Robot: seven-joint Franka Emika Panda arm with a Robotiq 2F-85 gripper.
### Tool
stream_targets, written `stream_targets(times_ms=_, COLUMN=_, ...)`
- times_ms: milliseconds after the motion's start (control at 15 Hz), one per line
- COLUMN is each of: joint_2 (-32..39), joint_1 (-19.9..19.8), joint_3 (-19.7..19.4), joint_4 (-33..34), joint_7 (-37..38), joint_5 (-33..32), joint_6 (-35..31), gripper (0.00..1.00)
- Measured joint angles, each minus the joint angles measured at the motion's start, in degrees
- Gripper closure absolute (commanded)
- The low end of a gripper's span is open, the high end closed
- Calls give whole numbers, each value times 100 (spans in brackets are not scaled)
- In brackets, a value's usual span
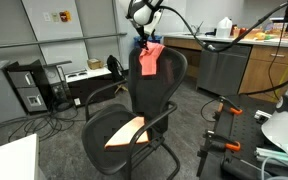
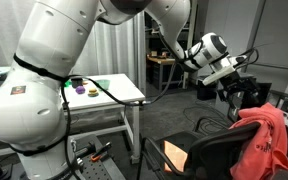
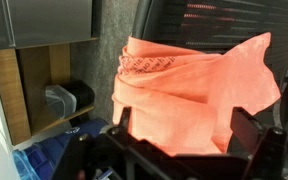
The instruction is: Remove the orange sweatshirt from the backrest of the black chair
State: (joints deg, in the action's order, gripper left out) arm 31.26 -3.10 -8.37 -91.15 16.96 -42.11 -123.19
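Note:
The open gripper moves down onto the upper part of the orange sweatshirt [image 2: 261, 117] [image 3: 174, 115] just below it next, because the cloth already shows between the spread fingers.
The orange sweatshirt [image 1: 150, 58] hangs over the top of the black chair's backrest [image 1: 162, 92]. It shows in both exterior views [image 2: 265, 138] and fills the middle of the wrist view [image 3: 189, 90]. My gripper [image 1: 143, 41] is at the top of the backrest, just short of the sweatshirt, and also shows in an exterior view [image 2: 246, 95]. In the wrist view its two fingers [image 3: 184, 125] stand wide apart with the orange cloth between them. The gripper is open.
The chair seat [image 1: 112, 138] carries an orange patch [image 1: 125, 132]. Cabinets stand behind, and a counter with cabinets [image 1: 246, 62] beside. A white table [image 2: 109, 92] and my arm's base [image 2: 71, 171] are close by. Cables lie on the floor.

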Motion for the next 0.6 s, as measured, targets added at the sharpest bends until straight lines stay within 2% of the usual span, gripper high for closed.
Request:
stream_targets(times_ms=533, joint_2=937, joint_1=104, joint_3=-291, joint_4=816, joint_7=229, joint_5=-80, joint_6=0, gripper=0)
stream_targets(times_ms=600, joint_2=1026, joint_1=112, joint_3=-318, joint_4=900, joint_7=230, joint_5=-80, joint_6=0, gripper=25)
